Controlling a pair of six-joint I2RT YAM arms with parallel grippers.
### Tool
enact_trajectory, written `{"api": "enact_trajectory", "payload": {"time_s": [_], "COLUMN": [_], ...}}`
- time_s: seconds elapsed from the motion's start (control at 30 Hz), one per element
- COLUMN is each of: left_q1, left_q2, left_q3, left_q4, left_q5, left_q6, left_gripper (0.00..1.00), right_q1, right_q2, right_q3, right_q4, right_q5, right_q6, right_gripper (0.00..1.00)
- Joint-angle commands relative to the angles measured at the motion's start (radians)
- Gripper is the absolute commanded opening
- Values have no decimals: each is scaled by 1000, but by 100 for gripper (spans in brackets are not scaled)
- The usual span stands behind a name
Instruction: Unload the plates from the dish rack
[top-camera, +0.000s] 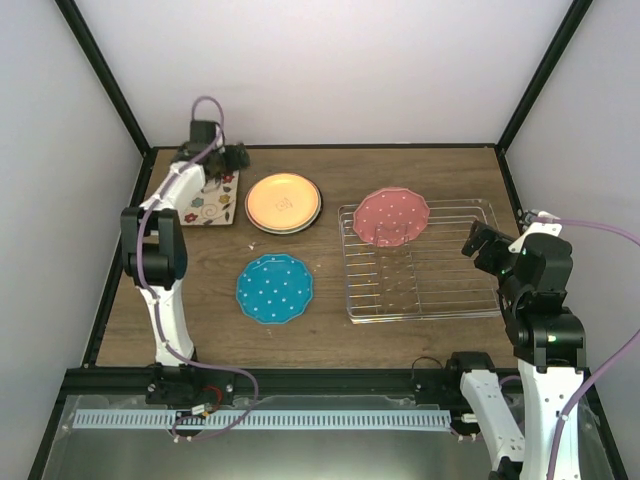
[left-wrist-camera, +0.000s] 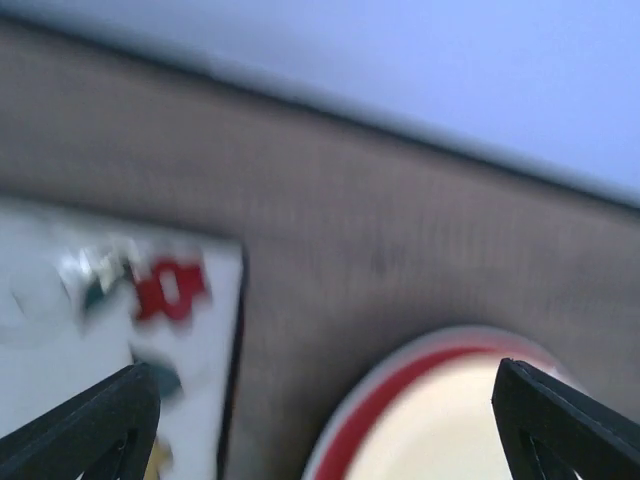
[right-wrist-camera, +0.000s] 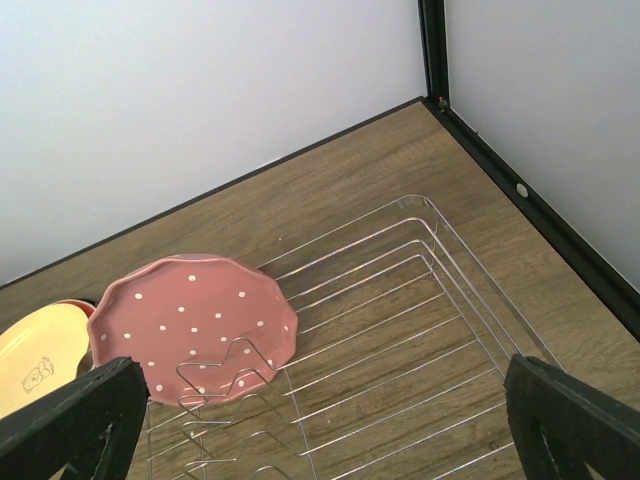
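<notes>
The left gripper should next swing to the right in the top view, past the stack of plates, onto the pink-red plate's stack-side rim (top-camera: 359, 212), because the rack's wires leave that rim clear.
A pink-red scalloped plate (top-camera: 391, 217) (right-wrist-camera: 190, 325) with white dots leans on the tines at the far left of the dish rack (top-camera: 440, 300) (right-wrist-camera: 420, 330). On the table lie a teal polka-dot plate (top-camera: 274, 288), an orange-yellow plate (top-camera: 284, 200) (right-wrist-camera: 35, 355) stacked on a red-rimmed one (left-wrist-camera: 400, 400), and a square cream floral plate (top-camera: 212, 200) (left-wrist-camera: 90, 320). My left gripper (top-camera: 230, 158) (left-wrist-camera: 325, 440) is open above the gap between the square plate and the stack, with nothing in it. My right gripper (top-camera: 480, 243) (right-wrist-camera: 320, 440) is open above the rack's right side.
Black frame posts and white walls close in the table at the back and both sides. The left wrist view is blurred. Bare wood shows between the teal plate and the rack.
</notes>
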Motion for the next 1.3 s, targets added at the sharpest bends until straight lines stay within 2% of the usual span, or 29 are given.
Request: {"api": "enact_trajectory", "payload": {"time_s": [0.0,0.1,0.2,0.23,0.3,0.37,0.43,0.5,0.6,1.0,1.27], "left_q1": [15,-20,-91,-130,-231,-341,-431,-495,-539,-563,-582], "left_q2": [22,39,64,74,80,51,-1,-49,-58,3,73], "left_q3": [247,363,434,462,500,457,345,240,189,242,319], "left_q4": [66,140,207,185,65,-67,-75,-41,-28,-5,-43], "left_q5": [-84,36,306,419,514,525,505,474,456,402,425], "left_q6": [72,108,160,221,424,658,831,927,963,940,941], "left_gripper": [93,92,90,90,89,89,89,88,88,88,88], "right_q1": [7,7,7,7,7,7,7,7,7,7,7], "right_q2": [-3,2,-1,-2,-4,-8,-17,-28,-44,-76,-70], "right_q3": [26,21,16,17,20,24,30,33,38,39,49], "right_q4": [10,16,20,20,13,2,-10,-24,-45,-78,-79], "right_q5": [0,-9,-15,-16,-17,-13,-9,-3,5,11,11], "right_q6": [5,5,7,8,9,11,15,22,32,47,38], "right_gripper": [100,100,100,100,100,100,100,100,100,100,100]}}
